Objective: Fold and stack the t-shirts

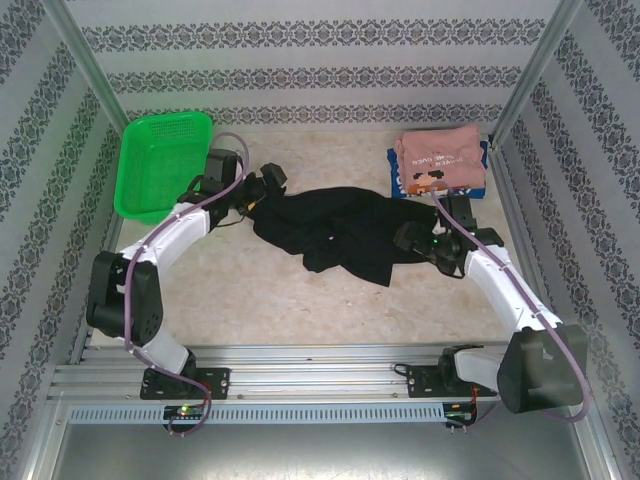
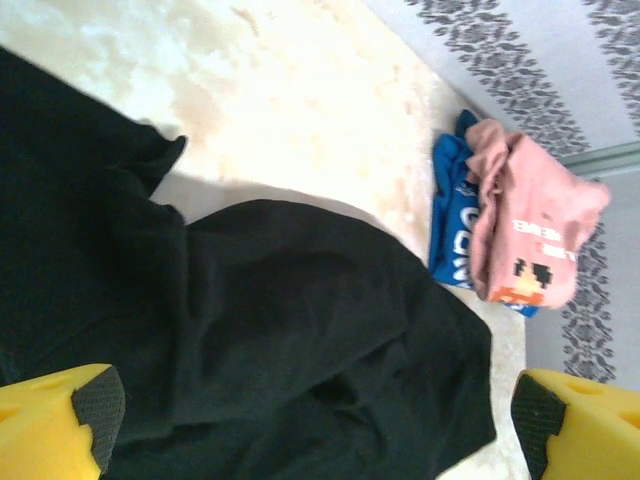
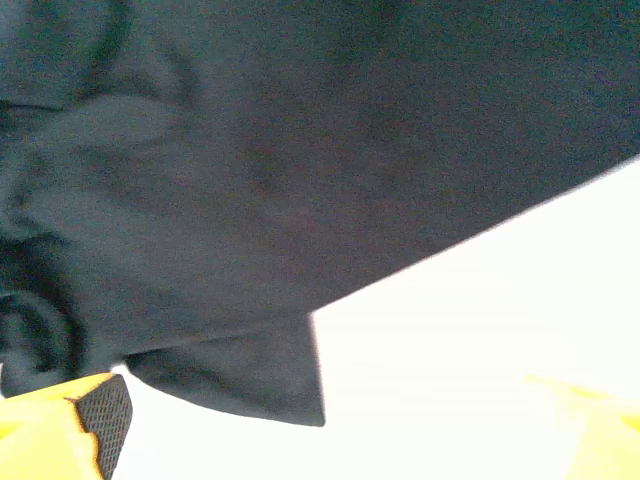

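The crumpled folds at the black t-shirt's middle (image 1: 326,236) are next, because the cloth bunches there. My right gripper now moves across the black t-shirt toward my left gripper and down onto them.
A crumpled black t-shirt (image 1: 335,232) lies in the middle of the table, also dark across the left wrist view (image 2: 260,340) and the right wrist view (image 3: 250,170). At the back right a folded pink t-shirt (image 1: 437,160) with white lettering rests on a folded blue t-shirt (image 1: 470,182); the left wrist view shows the pink one (image 2: 530,230) over the blue one (image 2: 455,225). My left gripper (image 1: 262,192) stands open at the black shirt's left edge, yellow fingers (image 2: 60,425) wide apart over the cloth. My right gripper (image 1: 412,240) is open at the shirt's right edge, one finger (image 3: 85,425) beside a cloth corner.
A green mesh basket (image 1: 160,165) sits at the back left, just behind the left arm. Patterned walls and metal posts close in the table on three sides. Bare tabletop (image 1: 300,310) lies in front of the black shirt.
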Tool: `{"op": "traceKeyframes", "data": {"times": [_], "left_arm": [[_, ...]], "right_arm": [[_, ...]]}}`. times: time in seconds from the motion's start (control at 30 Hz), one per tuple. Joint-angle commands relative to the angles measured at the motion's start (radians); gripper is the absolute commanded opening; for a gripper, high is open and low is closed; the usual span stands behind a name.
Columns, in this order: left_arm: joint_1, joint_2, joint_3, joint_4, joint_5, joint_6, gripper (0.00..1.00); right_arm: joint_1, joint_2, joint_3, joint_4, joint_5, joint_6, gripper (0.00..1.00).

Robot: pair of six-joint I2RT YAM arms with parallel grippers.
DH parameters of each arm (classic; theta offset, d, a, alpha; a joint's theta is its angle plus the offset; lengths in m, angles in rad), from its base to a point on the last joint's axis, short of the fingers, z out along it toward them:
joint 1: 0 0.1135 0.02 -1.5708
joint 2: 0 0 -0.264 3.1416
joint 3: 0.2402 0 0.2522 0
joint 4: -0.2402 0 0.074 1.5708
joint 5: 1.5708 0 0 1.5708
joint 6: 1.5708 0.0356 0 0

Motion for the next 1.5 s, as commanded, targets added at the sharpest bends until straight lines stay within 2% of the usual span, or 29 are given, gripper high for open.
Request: {"op": "traceKeyframes", "data": {"times": [0.0, 0.13, 0.23, 0.4, 0.57, 0.67, 0.83, 0.97, 1.17, 1.27, 1.47], "left_arm": [[-0.002, -0.076, 0.0, -0.156, 0.038, 0.049, 1.0], [-0.015, -0.127, -0.102, -0.185, 0.061, 0.067, 1.0], [-0.034, -0.13, -0.144, -0.196, 0.088, 0.133, 1.0], [-0.066, -0.07, -0.165, -0.226, 0.148, 0.214, 0.99], [-0.1, -0.016, -0.188, -0.181, 0.156, 0.201, 0.96], [-0.106, 0.029, -0.187, -0.136, 0.18, 0.176, 0.9], [-0.112, 0.035, -0.182, -0.117, 0.135, 0.141, 0.88], [-0.084, -0.012, -0.178, -0.116, 0.092, 0.102, 0.93], [0.043, -0.066, -0.175, -0.13, 0.062, 0.038, 0.95], [0.067, -0.059, -0.143, -0.147, 0.075, 0.054, 0.95], [0.082, -0.046, -0.149, -0.128, 0.053, 0.032, 0.95]], "right_arm": [[-0.081, -0.008, -0.027, -0.097, 0.067, 0.026, 0.98], [-0.188, 0.022, -0.047, -0.048, 0.052, 0.044, 0.96], [-0.192, 0.075, -0.038, 0.039, -0.049, 0.052, 0.92], [-0.075, 0.175, 0.01, 0.117, -0.11, 0.064, 0.91], [0.045, 0.258, 0.068, 0.166, -0.124, 0.092, 0.9], [0.127, 0.311, 0.11, 0.187, -0.14, 0.092, 0.89], [0.279, 0.402, 0.19, 0.306, -0.219, 0.08, 0.88], [0.386, 0.509, 0.317, 0.325, -0.243, 0.022, 0.82], [0.423, 0.648, 0.427, 0.284, -0.17, -0.03, 0.7], [0.431, 0.671, 0.443, 0.276, -0.097, -0.084, 0.69], [0.435, 0.724, 0.464, 0.283, -0.052, -0.146, 0.66]]}}
